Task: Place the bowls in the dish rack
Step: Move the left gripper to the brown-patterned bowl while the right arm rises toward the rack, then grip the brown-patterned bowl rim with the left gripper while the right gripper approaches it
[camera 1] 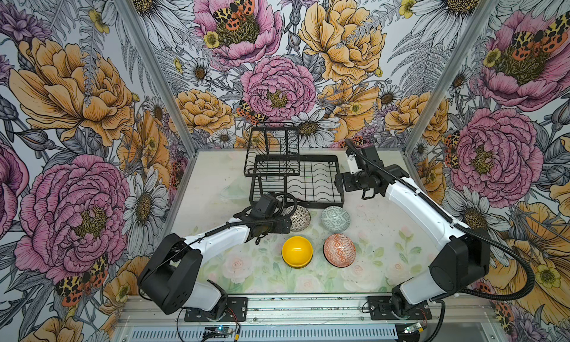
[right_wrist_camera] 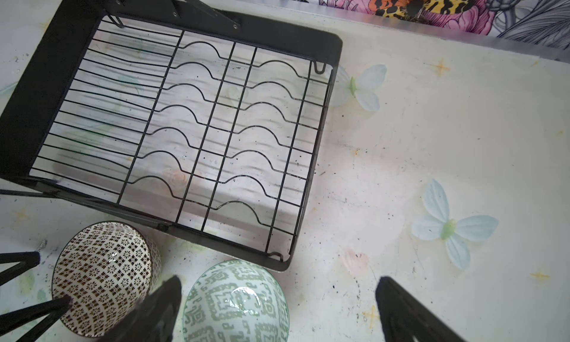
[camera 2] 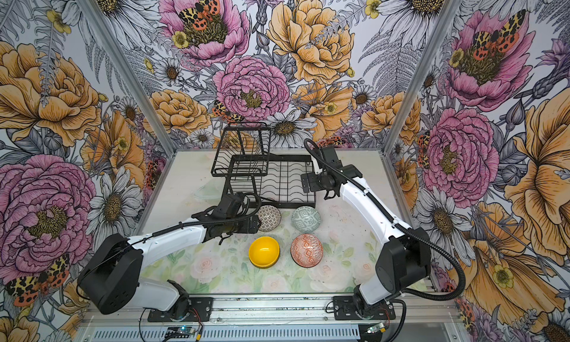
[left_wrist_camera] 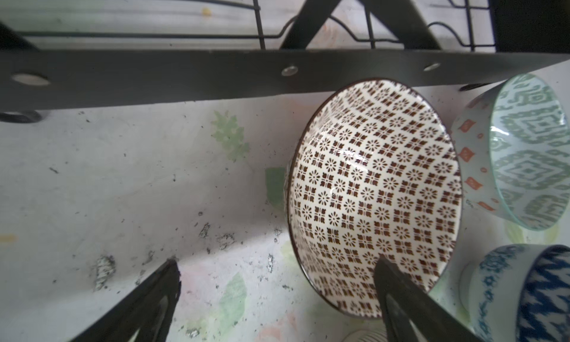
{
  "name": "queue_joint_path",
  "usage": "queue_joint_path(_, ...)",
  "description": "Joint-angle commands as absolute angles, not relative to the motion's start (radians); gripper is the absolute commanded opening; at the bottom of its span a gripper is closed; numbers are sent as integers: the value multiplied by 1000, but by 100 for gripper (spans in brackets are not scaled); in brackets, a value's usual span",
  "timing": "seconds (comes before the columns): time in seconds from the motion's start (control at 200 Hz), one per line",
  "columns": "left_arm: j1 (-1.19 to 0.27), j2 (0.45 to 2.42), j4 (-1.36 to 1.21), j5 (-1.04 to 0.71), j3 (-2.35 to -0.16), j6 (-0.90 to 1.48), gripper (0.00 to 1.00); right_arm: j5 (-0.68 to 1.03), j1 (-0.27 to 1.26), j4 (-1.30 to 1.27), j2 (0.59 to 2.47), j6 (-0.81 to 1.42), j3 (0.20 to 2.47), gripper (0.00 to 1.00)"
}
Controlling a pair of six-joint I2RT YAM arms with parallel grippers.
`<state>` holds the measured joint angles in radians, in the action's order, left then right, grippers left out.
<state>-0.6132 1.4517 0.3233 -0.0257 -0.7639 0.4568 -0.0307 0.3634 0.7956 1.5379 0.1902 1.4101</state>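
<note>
My left gripper will next move down onto the near rim of the black-white bowl and close there, since the bowl's rim is below it, between its open fingers.
The black wire dish rack [camera 1: 311, 156] stands at the back middle, nothing in it. In front of it sit several bowls: black-white patterned [camera 1: 299, 217], pale green [camera 1: 335, 219], yellow [camera 1: 297, 251] and orange-white [camera 1: 339, 250]. My left gripper [left_wrist_camera: 277, 262] is open and straddles the left rim of the black-white bowl [left_wrist_camera: 376, 195], with one finger [left_wrist_camera: 398, 294] over its inside and the other over the table. A blue-white bowl [left_wrist_camera: 524, 294] shows only in the left wrist view. My right gripper [right_wrist_camera: 279, 281] hangs open beside the rack's right wall, above the pale green bowl [right_wrist_camera: 234, 303], holding nothing.
The rack's raised upper basket [camera 1: 271, 149] overhangs its left back part. Its front bar [left_wrist_camera: 154, 75] runs close behind the black-white bowl. Flowered walls and metal posts close in the table on three sides. Both arm bases sit on the front rail [camera 1: 308, 306].
</note>
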Motion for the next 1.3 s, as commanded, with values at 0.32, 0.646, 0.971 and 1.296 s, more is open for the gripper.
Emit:
queue_joint_path(0.32,-632,1568,275,46,-864,485,69,-55,373,776,1556,165,1421,100)
queue_joint_path(0.646,-627,1616,271,43,-885,482,50,-58,374,768,1555,153,1407,99)
queue_joint_path(0.971,-611,1611,282,44,-890,475,35,-64,374,767,1550,148,1401,100)
queue_joint_path(1.296,-576,1570,319,60,-890,457,19,-72,374,767,1545,146,1396,99)
